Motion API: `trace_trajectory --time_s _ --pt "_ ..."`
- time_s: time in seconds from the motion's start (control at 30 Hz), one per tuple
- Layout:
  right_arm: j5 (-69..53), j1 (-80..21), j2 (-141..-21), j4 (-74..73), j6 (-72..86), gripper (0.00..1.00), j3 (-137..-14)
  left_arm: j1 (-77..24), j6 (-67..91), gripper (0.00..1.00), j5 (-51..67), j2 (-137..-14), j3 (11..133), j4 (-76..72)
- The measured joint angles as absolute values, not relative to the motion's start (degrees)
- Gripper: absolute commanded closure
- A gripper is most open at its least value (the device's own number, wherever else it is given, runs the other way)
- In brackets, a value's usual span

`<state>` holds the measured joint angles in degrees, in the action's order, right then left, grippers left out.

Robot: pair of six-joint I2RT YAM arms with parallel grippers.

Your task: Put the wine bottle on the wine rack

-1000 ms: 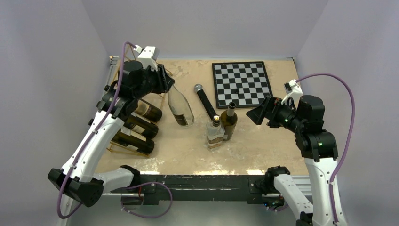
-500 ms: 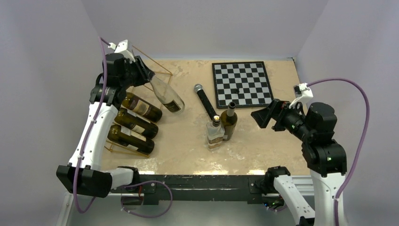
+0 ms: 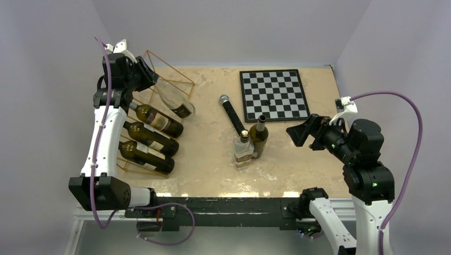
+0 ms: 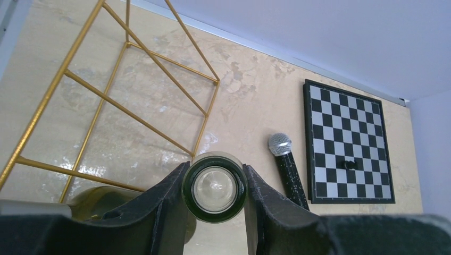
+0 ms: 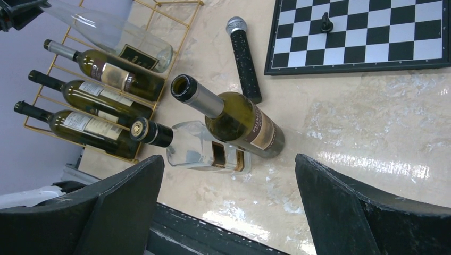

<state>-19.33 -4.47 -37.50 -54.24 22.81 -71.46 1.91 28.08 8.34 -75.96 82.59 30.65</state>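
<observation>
The clear bottle is above the rack's empty slot (image 3: 153,98) (image 4: 103,133), so my left gripper will next move down, and to the left in the top view, to release the clear bottle in it.
My left gripper (image 3: 144,74) is shut on the neck of a clear wine bottle (image 3: 174,99). The bottle hangs tilted, base down to the right, over the far end of the gold wire wine rack (image 3: 175,74). In the left wrist view the bottle's mouth (image 4: 214,187) sits clamped between my fingers, with the rack's bars (image 4: 114,103) beyond it. Three dark bottles (image 3: 151,138) lie on the rack. My right gripper (image 3: 298,131) is open and empty at the right, also seen in the right wrist view (image 5: 228,212).
A dark bottle (image 3: 259,137) and a clear square bottle (image 3: 243,151) stand mid-table. A black microphone (image 3: 232,114) lies beside a chessboard (image 3: 273,95) that holds one black piece (image 5: 325,22).
My left arm has swung left and back, carrying the clear bottle from just right of the rack to above its far end, now more tilted. My right arm has drawn back a little to the right.
</observation>
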Motion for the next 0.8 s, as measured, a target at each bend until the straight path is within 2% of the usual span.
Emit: trace_trajectory --time_s 0.8 --pt "-19.1 -4.5 -35.4 -54.8 22.5 0.01 -68.4 8.0 25.9 1.0 10.3 -84.7 84.6 29.8"
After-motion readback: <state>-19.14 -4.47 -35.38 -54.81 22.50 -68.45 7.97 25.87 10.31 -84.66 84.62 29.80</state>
